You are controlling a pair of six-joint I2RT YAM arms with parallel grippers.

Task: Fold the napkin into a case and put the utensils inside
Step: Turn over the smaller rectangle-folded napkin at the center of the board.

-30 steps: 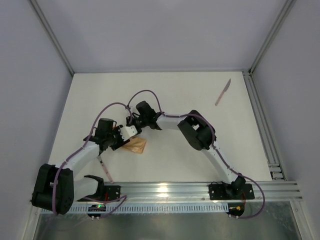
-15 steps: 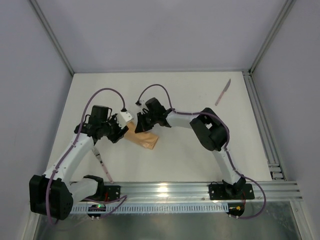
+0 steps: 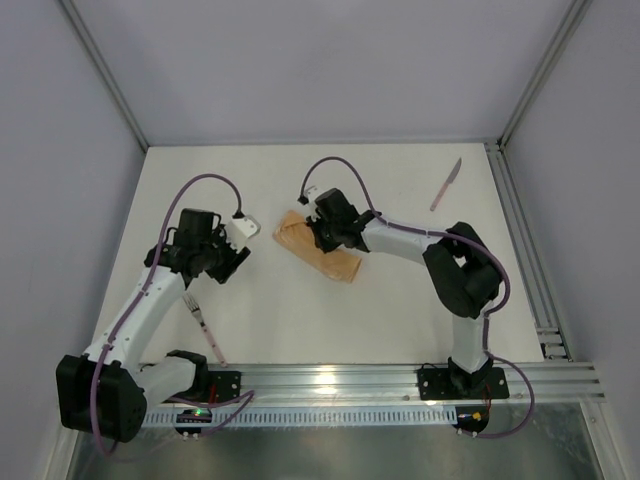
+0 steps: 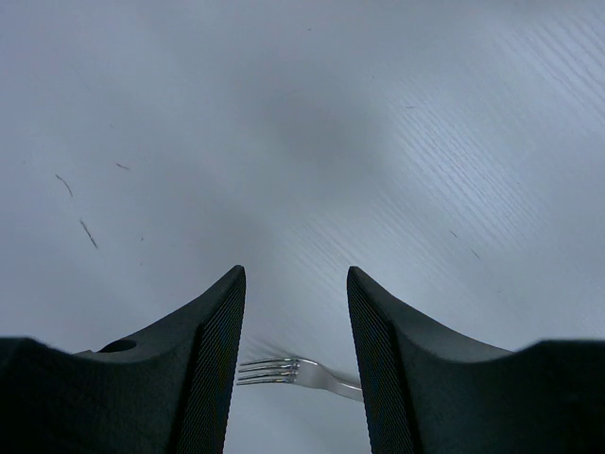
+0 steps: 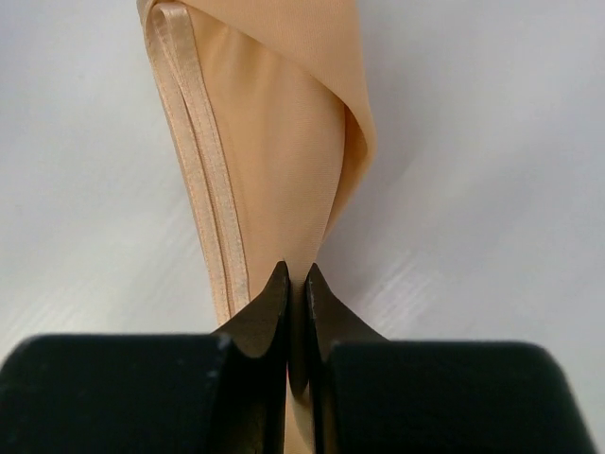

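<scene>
The napkin's near long edge [image 3: 301, 258] [image 5: 197, 180] lies back from my right gripper, so next the gripper should draw the napkin's still-bunched fold between its fingers back past that edge, tilting, and release.
The peach-orange napkin [image 3: 341, 264] lies folded into a narrow strip, slanting from upper left to lower right in the middle of the table. My right gripper [image 3: 323, 238] is shut on it; in the right wrist view the cloth [image 5: 274, 142] runs away from the pinched fingertips of the right gripper [image 5: 295, 274]. My left gripper [image 3: 222, 268] hovers left of the napkin, open and holding nothing. In its wrist view, the left gripper [image 4: 294, 274] frames the fork [image 4: 284, 371], whose tines lie on the table below. The fork [image 3: 204, 327] lies near the front left. The knife [image 3: 446, 185] rests at the far right.
White tabletop [image 3: 400, 310] bounded by grey walls. An aluminium rail [image 3: 330, 380] runs along the near edge, and another rail [image 3: 525, 240] lines the right side. Purple cables loop above both wrists.
The right gripper has carried the napkin up and to the right, where it now lies as a longer strip. The left arm has risen higher above the table.
</scene>
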